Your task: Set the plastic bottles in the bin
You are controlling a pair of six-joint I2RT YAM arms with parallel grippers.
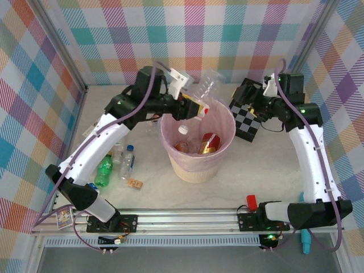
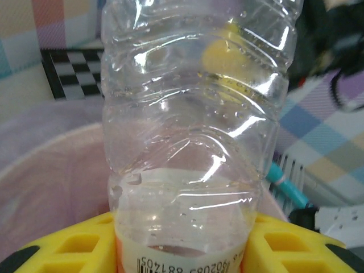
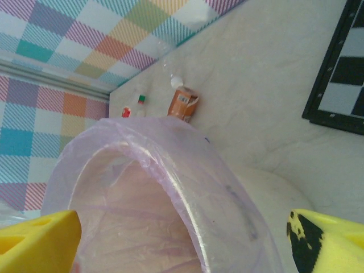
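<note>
The clear plastic bottle will be released into the bin's pink-lined opening (image 1: 196,136), so my left gripper will tilt back and down into it.
The bin (image 1: 222,156), cream with a pink liner, stands at mid-table and holds a red-and-gold packet (image 1: 209,143) and a white-capped bottle (image 1: 183,129). My left gripper (image 1: 192,108) hangs over the bin's far left rim, shut on a clear plastic bottle (image 1: 206,88). In the left wrist view that bottle (image 2: 193,114) sits between the yellow fingers (image 2: 68,244) of the left gripper (image 2: 185,253). My right gripper (image 1: 245,95) is beyond the bin's right rim. It (image 3: 182,244) is open above the liner's rim (image 3: 187,165), with nothing held. A green bottle (image 1: 104,170) and two clear bottles (image 1: 128,162) lie at the left.
A black-and-white checkerboard (image 1: 248,120) leans at the bin's far right, close under my right gripper. A small brown block (image 1: 135,183) lies near the loose bottles. An orange-labelled bottle (image 3: 183,102) lies on the table beyond the bin. Plaid walls enclose the table.
</note>
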